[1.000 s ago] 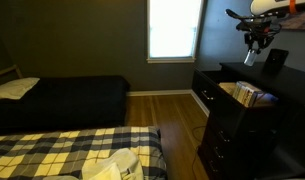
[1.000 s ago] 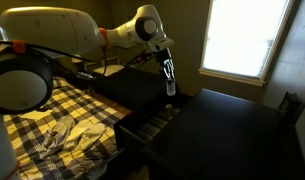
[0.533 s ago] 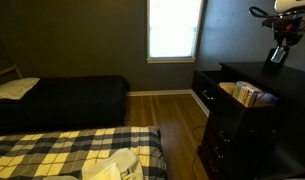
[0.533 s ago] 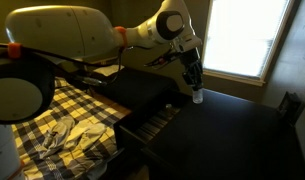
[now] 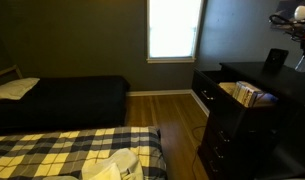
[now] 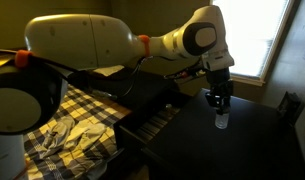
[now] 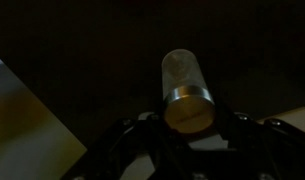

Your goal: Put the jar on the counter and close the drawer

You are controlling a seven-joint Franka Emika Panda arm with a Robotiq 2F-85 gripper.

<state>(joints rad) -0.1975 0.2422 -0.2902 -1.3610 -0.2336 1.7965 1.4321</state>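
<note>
I need to lower the small clear jar, gripper upright, onto the black counter's bare part.
My gripper (image 6: 220, 103) is shut on a small clear jar (image 6: 222, 120) with a gold lid and holds it upright over the black counter (image 6: 242, 150). I cannot tell whether the jar touches the top. In the wrist view the jar (image 7: 184, 90) sits between the two dark fingers of the gripper (image 7: 187, 122). In an exterior view the gripper (image 5: 302, 58) hangs at the far right edge above the counter (image 5: 247, 72). The top drawer (image 5: 227, 95) stands pulled out with its black inside showing; it also shows in the other exterior view (image 6: 150, 122).
Light things lie in the open drawer (image 5: 247, 94). A dark upright object (image 5: 277, 60) stands at the back of the counter. A bed with a plaid blanket (image 5: 62, 150), a dark bed (image 5: 72, 95) and a bright window (image 5: 174, 30) are also in view.
The gripper has carried the jar from above the open drawer across and lower, over the middle of the counter. The drawer has not moved.
</note>
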